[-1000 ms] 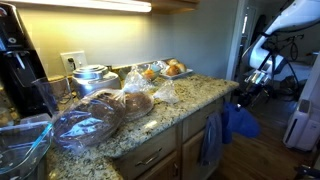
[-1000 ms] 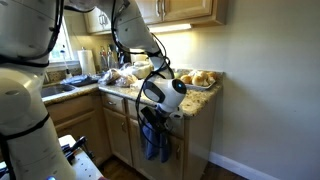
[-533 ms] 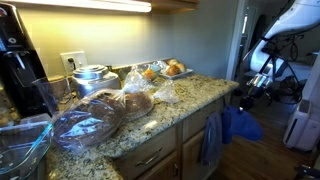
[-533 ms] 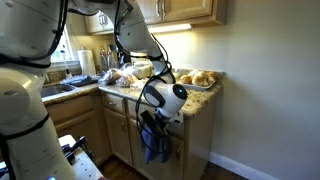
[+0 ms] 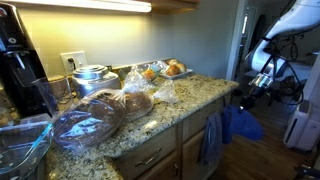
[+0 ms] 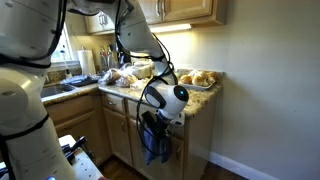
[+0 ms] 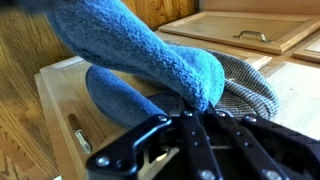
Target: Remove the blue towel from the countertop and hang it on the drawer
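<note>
I will next gently move the blue towel [image 5: 240, 125] in my gripper toward the front of the cabinet and then release it, because the front of the cabinet is close beside my gripper, by the checked cloth.
The blue towel [image 7: 150, 55] hangs from my gripper [image 7: 190, 118], which is shut on its upper end. In both exterior views the gripper [image 5: 246, 96] [image 6: 150, 117] is off the end of the granite countertop [image 5: 190, 98] [image 6: 193, 107], at about cabinet-top height, with the bright blue towel [image 5: 240, 125] [image 6: 155, 147] dangling below it. In the wrist view the towel drapes over a wooden cabinet front [image 7: 55, 95], beside a grey checked cloth [image 7: 245, 90].
A duller blue-grey towel [image 5: 210, 140] hangs on the cabinet front below the counter's end. The counter holds bagged bread [image 5: 95, 118], a tray of rolls [image 5: 170, 69], a coffee maker [image 5: 20, 60] and a clear container [image 5: 20, 145]. A beige wall [image 6: 265, 90] stands close by.
The gripper with the blue towel has shifted only slightly by the counter's end; its hold on the towel is unchanged.
</note>
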You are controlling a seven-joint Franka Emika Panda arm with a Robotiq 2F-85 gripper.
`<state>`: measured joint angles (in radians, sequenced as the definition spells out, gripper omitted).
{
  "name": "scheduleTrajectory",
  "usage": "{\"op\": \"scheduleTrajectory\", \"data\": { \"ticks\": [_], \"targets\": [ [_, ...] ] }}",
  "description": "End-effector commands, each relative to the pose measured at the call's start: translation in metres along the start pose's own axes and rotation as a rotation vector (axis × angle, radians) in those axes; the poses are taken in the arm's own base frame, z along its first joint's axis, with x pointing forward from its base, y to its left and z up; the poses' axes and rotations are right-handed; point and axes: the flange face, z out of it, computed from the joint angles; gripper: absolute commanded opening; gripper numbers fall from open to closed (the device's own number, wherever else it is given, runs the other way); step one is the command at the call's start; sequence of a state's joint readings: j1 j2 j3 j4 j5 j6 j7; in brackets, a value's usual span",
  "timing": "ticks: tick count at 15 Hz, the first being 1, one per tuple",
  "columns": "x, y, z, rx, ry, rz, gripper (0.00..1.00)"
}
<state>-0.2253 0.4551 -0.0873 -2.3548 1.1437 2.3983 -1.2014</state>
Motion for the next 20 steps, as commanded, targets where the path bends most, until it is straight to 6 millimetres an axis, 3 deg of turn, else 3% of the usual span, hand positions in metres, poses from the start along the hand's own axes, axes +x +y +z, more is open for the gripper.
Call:
{"op": "scheduleTrajectory", "data": {
  "ticks": [1, 7, 14, 15, 16, 17, 20],
  "targets": [
    [0.008, 0.006, -0.007, 0.025, 0.033, 0.006, 0.07],
    [0.022, 0.006, 0.004, 0.022, 0.021, -0.008, 0.07],
    [0.018, 0.018, 0.026, 0.024, -0.017, 0.009, 0.07],
    [0.017, 0.018, 0.028, 0.022, -0.024, 0.006, 0.11],
    [0.016, 0.019, 0.029, 0.022, -0.027, 0.003, 0.36],
    [0.016, 0.019, 0.029, 0.018, -0.028, -0.003, 0.36],
    [0.013, 0.014, 0.024, 0.004, -0.019, -0.024, 0.55]
  ]
}}
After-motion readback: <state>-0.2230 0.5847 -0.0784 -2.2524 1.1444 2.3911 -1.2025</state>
